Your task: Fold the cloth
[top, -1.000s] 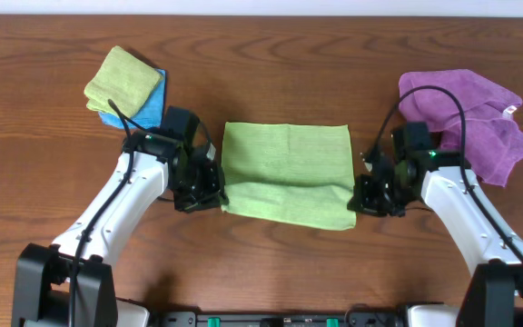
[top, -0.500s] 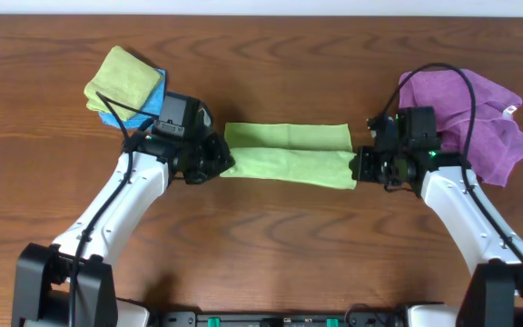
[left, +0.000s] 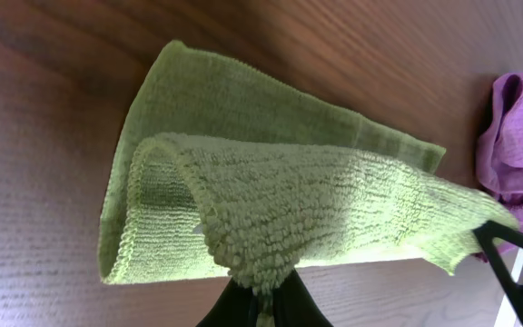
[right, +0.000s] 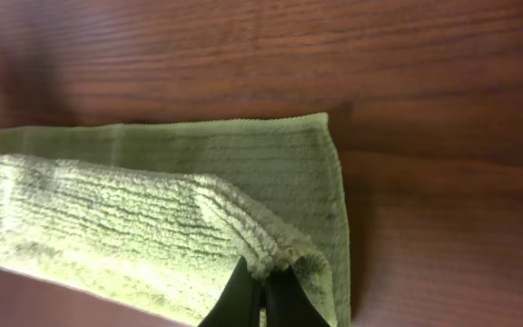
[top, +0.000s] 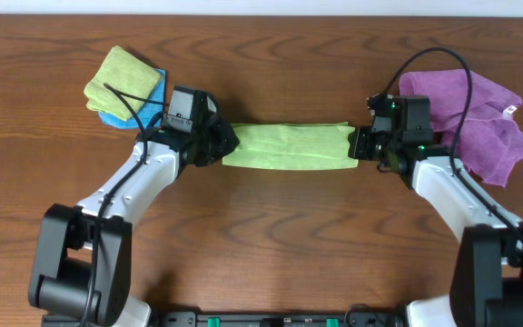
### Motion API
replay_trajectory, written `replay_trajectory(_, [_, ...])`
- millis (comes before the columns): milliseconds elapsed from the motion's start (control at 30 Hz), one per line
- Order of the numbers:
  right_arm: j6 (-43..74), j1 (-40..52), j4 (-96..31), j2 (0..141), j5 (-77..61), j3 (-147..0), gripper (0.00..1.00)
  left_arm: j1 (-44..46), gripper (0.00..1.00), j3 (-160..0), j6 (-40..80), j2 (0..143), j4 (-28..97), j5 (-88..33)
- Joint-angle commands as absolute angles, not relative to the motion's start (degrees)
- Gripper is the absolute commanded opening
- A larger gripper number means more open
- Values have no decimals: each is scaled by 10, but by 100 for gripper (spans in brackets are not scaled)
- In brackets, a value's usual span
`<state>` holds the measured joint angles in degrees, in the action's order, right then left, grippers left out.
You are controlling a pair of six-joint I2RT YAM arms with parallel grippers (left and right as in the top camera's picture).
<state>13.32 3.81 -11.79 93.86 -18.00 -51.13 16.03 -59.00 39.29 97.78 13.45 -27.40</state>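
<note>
Next, my right gripper carries its held corner of the cloth a little way outward and releases it short of the lower layer's far corner [top: 346,124] [right: 321,123], because the far strip of that layer still lies uncovered.
The green cloth [top: 287,145] lies in the middle of the table as a narrow band, its near half lifted and carried over the far half. My left gripper [top: 221,147] is shut on the cloth's left near corner [left: 260,277]. My right gripper [top: 356,145] is shut on the right near corner [right: 266,263]. In the left wrist view the cloth [left: 271,195] curls over itself. In the right wrist view the upper layer [right: 125,227] hangs over the lower layer [right: 243,150], which lies flat on the wood.
A folded yellow-green cloth [top: 121,80] sits on a blue cloth [top: 152,104] at the far left. A crumpled purple cloth [top: 475,113] lies at the far right, just behind my right arm; it also shows in the left wrist view [left: 516,154].
Both grippers have carried the near edge of the green cloth away from the front of the table toward its far edge. The visible cloth has narrowed from a wide rectangle to a thin band.
</note>
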Motion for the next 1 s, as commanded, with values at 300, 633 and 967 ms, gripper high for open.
replay_trajectory(300, [147,34,-68,980,-123,-511,1,161,6,-589,404,1032,100,-263])
replay_trajectory(633, [147,34,-39,988,-105,-511,11,161,6,-589,406,1039,95,-253])
replay_trajectory(967, [148,35,-33,978,-138,-513,82,152,34,-599,407,1030,92,-266])
